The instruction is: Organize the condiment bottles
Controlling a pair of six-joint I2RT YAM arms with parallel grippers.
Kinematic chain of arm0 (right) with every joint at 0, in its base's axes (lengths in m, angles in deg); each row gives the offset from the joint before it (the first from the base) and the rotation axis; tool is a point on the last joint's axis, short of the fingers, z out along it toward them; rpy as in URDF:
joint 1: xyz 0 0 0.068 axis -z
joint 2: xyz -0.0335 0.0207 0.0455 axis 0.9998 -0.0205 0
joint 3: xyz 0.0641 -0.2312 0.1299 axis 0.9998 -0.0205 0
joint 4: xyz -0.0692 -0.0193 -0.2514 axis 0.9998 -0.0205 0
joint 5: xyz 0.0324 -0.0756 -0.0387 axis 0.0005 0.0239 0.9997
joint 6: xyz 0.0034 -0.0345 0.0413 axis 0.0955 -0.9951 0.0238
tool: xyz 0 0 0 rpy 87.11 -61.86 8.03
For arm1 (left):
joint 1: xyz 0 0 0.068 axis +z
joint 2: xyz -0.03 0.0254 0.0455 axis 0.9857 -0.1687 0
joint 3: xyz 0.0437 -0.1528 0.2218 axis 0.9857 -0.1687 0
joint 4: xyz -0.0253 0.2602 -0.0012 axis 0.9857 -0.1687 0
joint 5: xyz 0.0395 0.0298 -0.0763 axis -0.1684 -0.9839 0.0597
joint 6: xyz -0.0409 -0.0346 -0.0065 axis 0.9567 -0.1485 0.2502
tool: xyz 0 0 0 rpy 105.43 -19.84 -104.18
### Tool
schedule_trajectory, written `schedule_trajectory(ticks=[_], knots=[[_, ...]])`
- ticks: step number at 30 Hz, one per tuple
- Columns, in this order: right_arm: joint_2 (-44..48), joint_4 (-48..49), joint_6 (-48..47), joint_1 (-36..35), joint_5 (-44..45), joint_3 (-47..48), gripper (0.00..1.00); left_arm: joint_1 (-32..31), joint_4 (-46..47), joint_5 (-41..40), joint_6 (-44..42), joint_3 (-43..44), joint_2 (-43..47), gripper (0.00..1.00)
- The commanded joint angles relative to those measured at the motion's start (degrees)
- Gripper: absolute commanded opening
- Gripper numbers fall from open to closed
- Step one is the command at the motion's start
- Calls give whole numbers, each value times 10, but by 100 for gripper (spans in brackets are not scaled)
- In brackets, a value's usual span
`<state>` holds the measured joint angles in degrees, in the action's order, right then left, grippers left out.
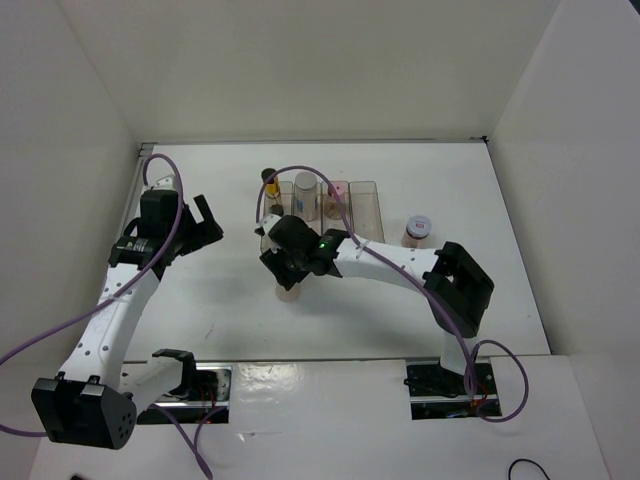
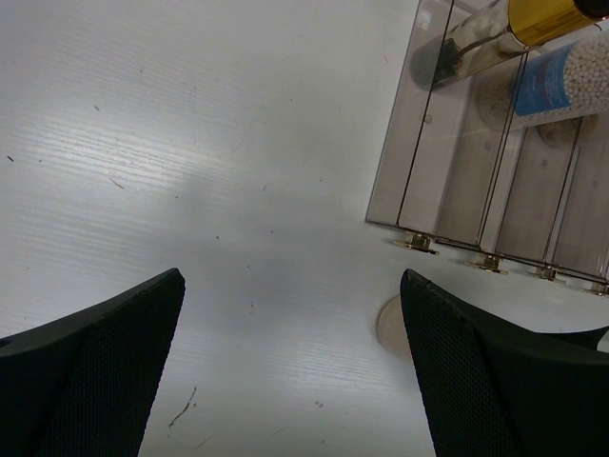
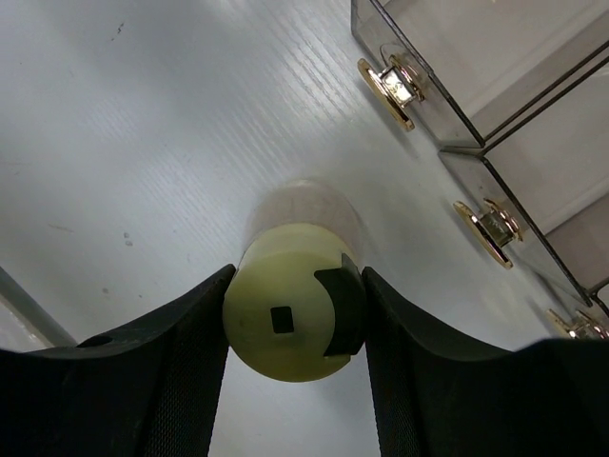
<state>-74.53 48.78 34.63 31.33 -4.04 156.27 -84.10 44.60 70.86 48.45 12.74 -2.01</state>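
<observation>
I should move my right gripper up and outward next, because the bins' front sides are in the way. Then I should lower it into the pink-lidded bottle's bin (image 1: 334, 223) and let go.
My right gripper (image 3: 293, 314) is shut on the beige yellow-lidded bottle (image 3: 276, 328), which stands upright on the table just in front of the bins; both pads press against its lid. From above, the bottle's base (image 1: 289, 292) shows under the right gripper (image 1: 284, 268). A dark bottle with a gold band (image 1: 270, 186), a white grey-lidded bottle (image 1: 305, 192) and a pink-lidded bottle (image 1: 338, 193) stand in the bins (image 1: 365, 205). A reddish-brown jar (image 1: 418, 231) stands on the table to the bins' right. My left gripper (image 1: 205, 226) hangs open to the bins' left, holding nothing.
The row of clear bins (image 2: 447, 181) with gold knobs fills the upper right of the left wrist view, holding the gold-banded bottle (image 2: 547, 17) and the white bottle (image 2: 571, 81). White walls enclose the table on three sides.
</observation>
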Motion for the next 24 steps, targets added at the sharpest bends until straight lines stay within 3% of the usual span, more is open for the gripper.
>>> schedule_trajectory(ticks=[1, 3, 8, 14, 24], knots=[[-1, -9, 3, -4, 12, 34, 22, 4, 9, -4, -11, 2, 4, 100], [-1, -25, 3, -4, 13, 43, 10, 4, 9, -4, -11, 2, 4, 100], [59, -80, 3, -4, 20, 81, 1, 4, 9, -4, -11, 2, 4, 100], [116, -118, 14, 41, 26, 122, 0, 4, 9, -4, -23, 14, -8, 100], [143, -113, 20, 131, 137, 111, 0, 4, 9, -4, -28, 29, -18, 100]])
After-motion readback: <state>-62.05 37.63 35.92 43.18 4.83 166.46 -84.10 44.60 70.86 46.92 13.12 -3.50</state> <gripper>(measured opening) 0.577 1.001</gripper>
